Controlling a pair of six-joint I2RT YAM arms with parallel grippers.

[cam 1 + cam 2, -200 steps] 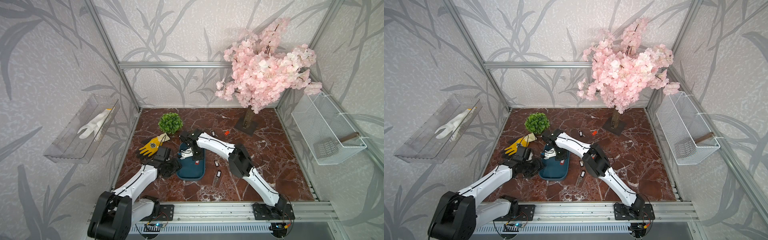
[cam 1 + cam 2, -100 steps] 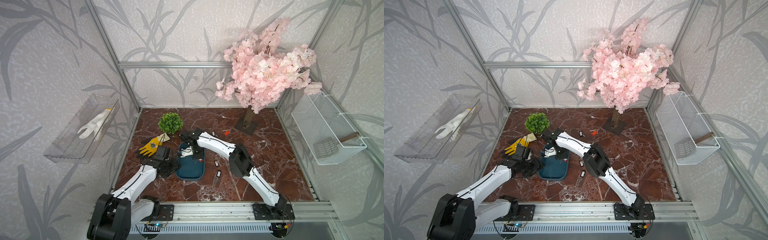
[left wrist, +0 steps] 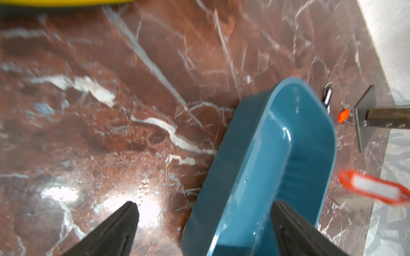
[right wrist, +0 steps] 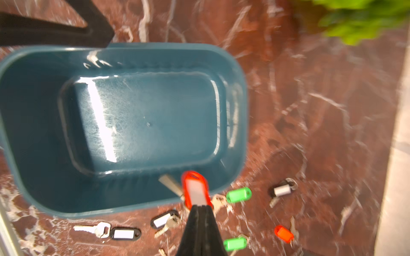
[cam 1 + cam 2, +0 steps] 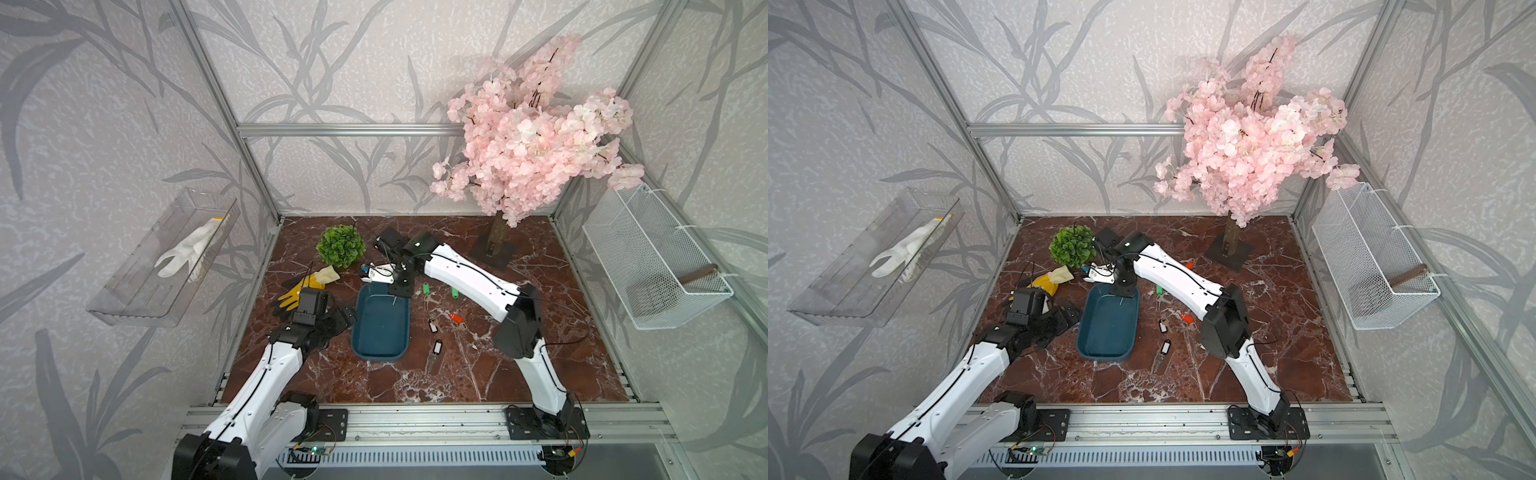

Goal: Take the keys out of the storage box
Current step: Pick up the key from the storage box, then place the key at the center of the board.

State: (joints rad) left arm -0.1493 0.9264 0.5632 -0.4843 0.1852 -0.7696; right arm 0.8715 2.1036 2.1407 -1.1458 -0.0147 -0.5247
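Observation:
The key comes back off the box point(image 5: 380, 324) with my right gripper next and down onto the empty tabletop spot point(image 5: 460, 349) beside the nearest black tag for release.
The teal storage box point(image 5: 380, 324) point(image 5: 1108, 322) lies mid-table, and its floor point(image 4: 137, 119) is bare. My right gripper point(image 4: 200, 207) point(image 5: 395, 291) is shut on a red-tagged key point(image 4: 195, 190), which hangs over the box's far rim. My left gripper point(image 3: 204, 206) point(image 5: 340, 318) stands open at the box's left wall point(image 3: 224, 177), one finger point(image 3: 286, 221) just outside the rim and the other finger point(image 3: 124, 221) farther out over the table. Several keys lie on the table right of the box: green tags point(image 5: 425, 288) point(image 4: 238, 195), a red tag point(image 5: 456, 318) and black tags point(image 5: 433, 326) point(image 4: 125, 233).
A green plant ball point(image 5: 340, 246) and a yellow glove point(image 5: 307, 284) lie behind and left of the box. The pink tree's base point(image 5: 492, 253) stands at the back right. A clear bin point(image 5: 166, 253) and a wire basket point(image 5: 652, 257) hang on the side walls.
My left gripper's jaws have opened wide beside the box. The right gripper stays shut at the box's far end.

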